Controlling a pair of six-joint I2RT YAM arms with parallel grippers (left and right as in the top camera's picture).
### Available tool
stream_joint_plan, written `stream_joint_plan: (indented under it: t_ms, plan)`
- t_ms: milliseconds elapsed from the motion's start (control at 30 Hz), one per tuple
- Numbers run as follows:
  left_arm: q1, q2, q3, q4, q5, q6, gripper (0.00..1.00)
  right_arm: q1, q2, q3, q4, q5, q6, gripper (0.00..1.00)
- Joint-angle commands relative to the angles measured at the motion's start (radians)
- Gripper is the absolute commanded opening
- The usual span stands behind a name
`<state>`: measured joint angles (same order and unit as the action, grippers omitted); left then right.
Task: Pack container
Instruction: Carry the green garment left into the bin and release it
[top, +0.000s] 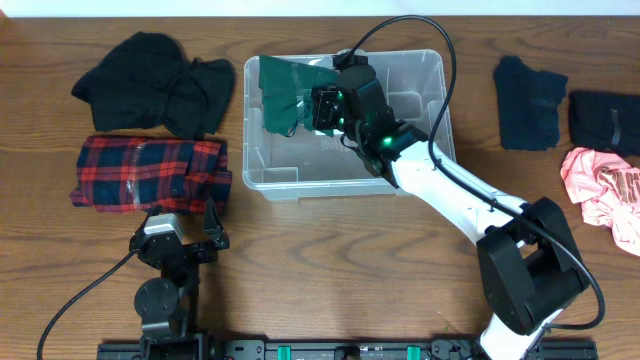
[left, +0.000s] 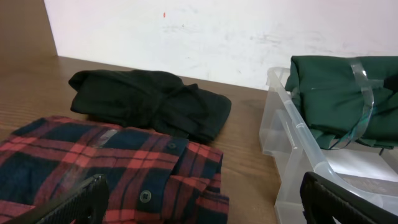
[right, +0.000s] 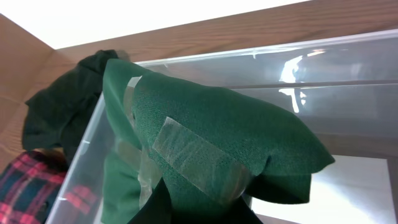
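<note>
My right gripper lowers the green cloth (top: 285, 90) inside toward the plaid shirt's end next, then opens, since the cloth still hangs tilted.
The clear plastic container (top: 300, 186) stands in the middle of the table. A folded green cloth (top: 285, 90) bound with clear tape hangs over its left half, tilted, with my right gripper (top: 325, 108) shut on its right edge. In the right wrist view the green cloth (right: 211, 130) fills the centre, my right gripper (right: 205, 211) pinches it from below, and the container wall (right: 348, 81) lies behind. My left gripper (top: 183, 213) hovers well above the table at the front left, open and holding nothing. Its view shows the wide-apart left gripper (left: 202, 205), the container (left: 283, 143) and the green cloth (left: 336, 93).
A folded red plaid shirt (top: 150, 172) (left: 112, 168) and a black garment (top: 155, 80) (left: 149, 102) lie left of the container. At the right lie two dark navy garments (top: 530, 100) (top: 605, 120) and a pink one (top: 600, 185).
</note>
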<state>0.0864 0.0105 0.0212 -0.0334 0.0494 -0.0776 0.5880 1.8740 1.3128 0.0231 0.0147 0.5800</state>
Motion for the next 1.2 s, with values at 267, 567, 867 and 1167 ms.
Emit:
stream_joint_plan:
  t_ms: [267, 567, 867, 1167]
  plan:
    - [0.005, -0.005, -0.017, -0.034, -0.009, 0.006, 0.98, 0.007, 0.045, 0.015, 0.003, 0.019, -0.02, 0.01]
    - [0.005, -0.005, -0.017, -0.034, -0.009, 0.006, 0.98, 0.024, 0.094, 0.015, 0.011, 0.015, -0.02, 0.01]
    - [0.005, -0.005, -0.017, -0.034, -0.009, 0.006, 0.98, 0.027, 0.147, 0.015, 0.043, 0.016, -0.02, 0.08]
    - [0.005, -0.005, -0.017, -0.034, -0.009, 0.006, 0.98, 0.028, 0.147, 0.015, 0.06, 0.015, -0.13, 0.84]
